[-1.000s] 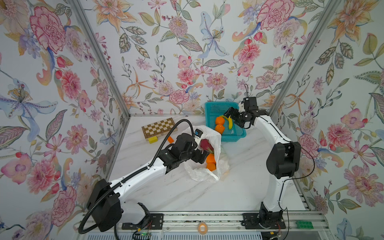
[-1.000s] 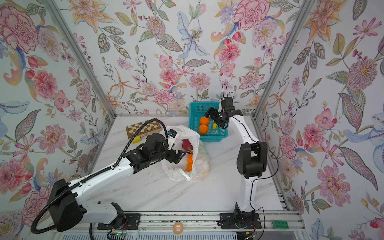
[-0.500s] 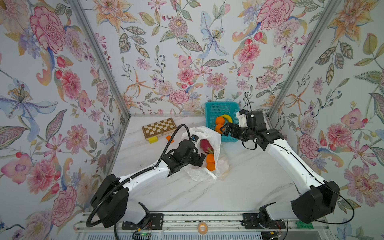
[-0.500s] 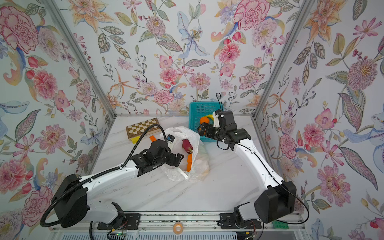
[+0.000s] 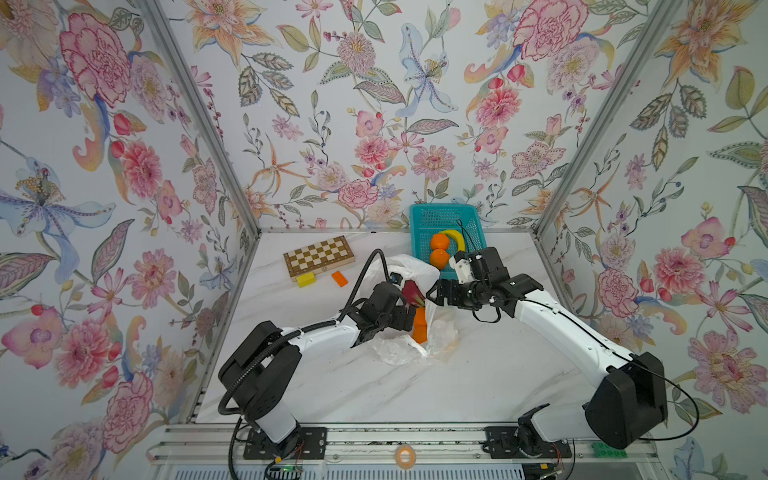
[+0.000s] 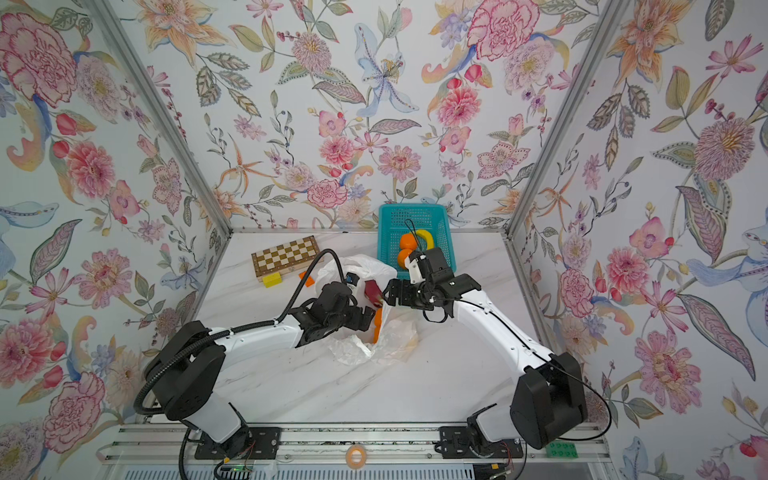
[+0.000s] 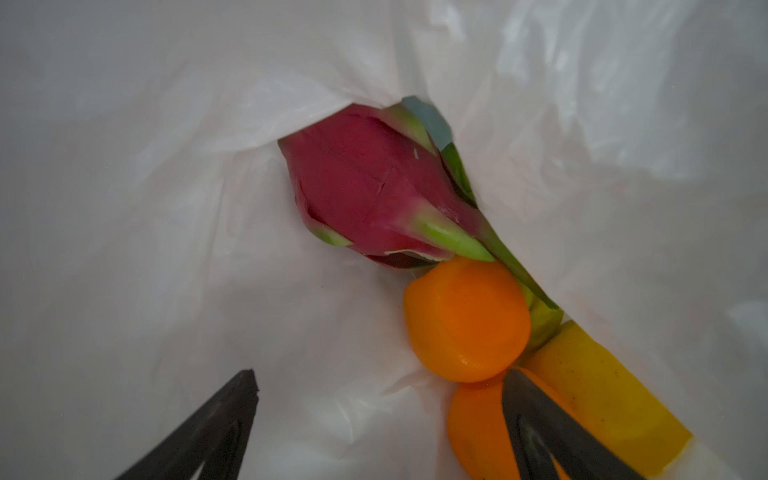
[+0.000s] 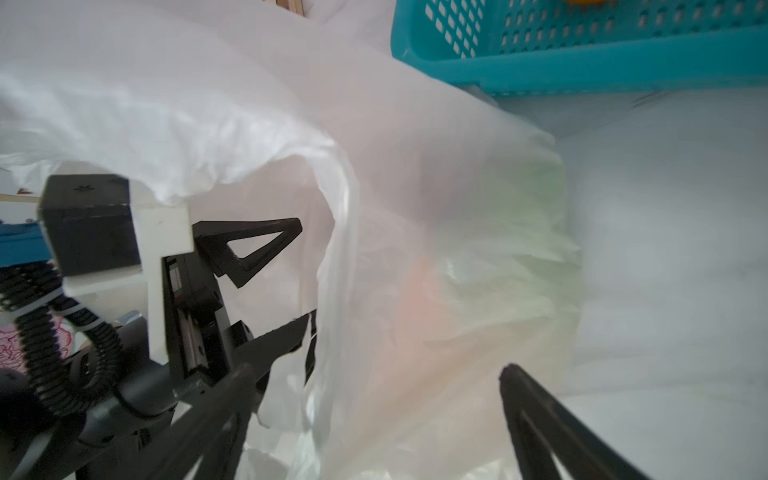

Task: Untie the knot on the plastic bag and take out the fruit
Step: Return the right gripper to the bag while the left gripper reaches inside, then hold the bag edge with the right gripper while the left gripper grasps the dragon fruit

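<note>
Next, my left gripper needs to move outward past the oranges and down over the middle of the pink-red dragon fruit [image 5: 412,291] [image 7: 365,187], since it lies beyond them, with only its far end covered by film.
The plastic bag [image 5: 399,349] [image 6: 353,349] lies with its mouth open in the middle of the table; the knot is out of view. Fruit shows inside: a pink-red dragon fruit [image 5: 412,291] [image 7: 365,187], two oranges [image 7: 465,320] [image 7: 478,424], a yellow one [image 7: 602,395] and a sliver of green. My left gripper [image 5: 405,322] [image 7: 380,376] is open inside the bag mouth, one finger above the nearer orange. My right gripper [image 5: 436,291] [image 8: 378,370] is open at the bag's right edge, with the bag's thin film [image 8: 415,249] between its spread fingers.
A teal basket [image 5: 419,216] [image 8: 582,70] at the back holds two oranges [image 5: 439,249] and a banana [image 5: 455,237], just behind the right wrist. A chessboard [image 5: 319,255], a yellow block [image 5: 305,279] and an orange block [image 5: 339,278] lie back left.
The right arm has swung from over the basket down to the bag's right side, and its jaws have narrowed slightly. The left gripper has stayed open in the bag mouth and shifted slightly.
</note>
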Available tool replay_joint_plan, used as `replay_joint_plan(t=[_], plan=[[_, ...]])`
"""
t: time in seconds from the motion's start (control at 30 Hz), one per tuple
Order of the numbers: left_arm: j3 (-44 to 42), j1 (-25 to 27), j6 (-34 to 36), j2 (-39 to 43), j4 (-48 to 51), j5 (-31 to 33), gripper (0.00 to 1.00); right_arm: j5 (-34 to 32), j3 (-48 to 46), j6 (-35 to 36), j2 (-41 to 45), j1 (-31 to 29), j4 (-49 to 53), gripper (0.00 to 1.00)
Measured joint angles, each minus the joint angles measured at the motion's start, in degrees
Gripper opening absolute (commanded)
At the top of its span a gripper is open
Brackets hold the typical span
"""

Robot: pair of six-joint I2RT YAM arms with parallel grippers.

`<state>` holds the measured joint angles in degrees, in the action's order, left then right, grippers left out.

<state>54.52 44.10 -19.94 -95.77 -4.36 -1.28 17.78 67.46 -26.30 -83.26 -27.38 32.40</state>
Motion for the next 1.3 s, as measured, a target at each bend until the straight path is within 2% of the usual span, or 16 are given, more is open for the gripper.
replay_joint_plan(t=[0.17,0.33,0.4,0.7,0.87,1.3], plan=[[2.67,-0.66,-0.55,-3.91,-2.05,0.0,0.93,-1.42,0.11,-0.04,-2.78,-0.79,1.4,0.43],[5.88,-1.97,-0.87,-6.56,-4.15,-0.09,0.95,-3.89,0.44,-0.92,-1.25,-0.76,1.55,0.19],[6.8,-2.73,-1.22,-7.43,-4.87,-0.22,0.96,-4.76,0.46,-1.36,0.02,-0.72,1.6,0.13],[14.93,-5.38,-4.7,-13.64,-4.13,-2.19,0.99,-4.57,0.17,-2.38,6.95,-1.14,-0.79,0.04],[19.98,-5.49,-6.12,-17.16,-2.05,-3.69,0.99,-4.04,-0.9,-2.67,9.92,-1.88,-3.41,0.05],[32.57,-5.6,-10.29,-26.97,8.59,-3.89,0.99,-3.65,-1.88,-3.13,9.99,-2.89,-3.96,0.06]])
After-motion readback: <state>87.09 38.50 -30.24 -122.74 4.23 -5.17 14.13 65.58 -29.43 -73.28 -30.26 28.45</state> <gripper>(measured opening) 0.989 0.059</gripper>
